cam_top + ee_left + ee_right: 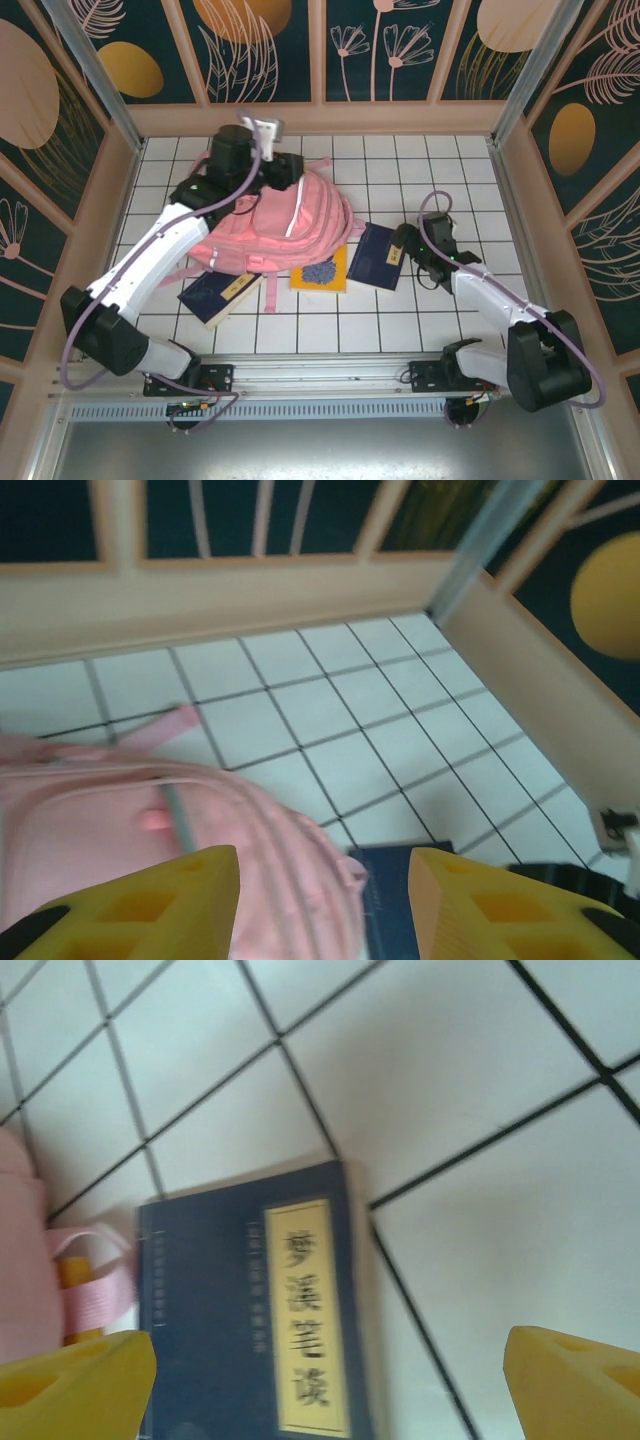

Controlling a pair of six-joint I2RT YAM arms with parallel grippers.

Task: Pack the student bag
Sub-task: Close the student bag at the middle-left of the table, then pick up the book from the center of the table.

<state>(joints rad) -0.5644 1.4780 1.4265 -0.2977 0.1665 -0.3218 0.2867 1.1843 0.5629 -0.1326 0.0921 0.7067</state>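
Note:
Next, my right gripper moves down onto the dark blue book's long edge [401,260] beside the yellow label, since that edge is clear of the bag [285,225].
The student bag [285,225], a soft pink backpack, lies on the white tiled floor left of centre. My left gripper [285,170] hovers over the bag's far end. In the left wrist view its yellow fingers [150,905] stand apart with nothing between them, above the pink fabric [120,830]. My right gripper [405,245] hangs wide open over a dark blue book [375,255] beside the bag. The right wrist view shows that book [220,1310] with its yellow title label, under the right gripper [325,1390], and a pink strap [95,1280] at its left edge.
A yellow book with a purple pattern [320,270] lies partly under the bag's near edge. A second dark blue book [220,293] lies near the bag's front left. Wooden walls [320,118] enclose the tiled floor [450,170].

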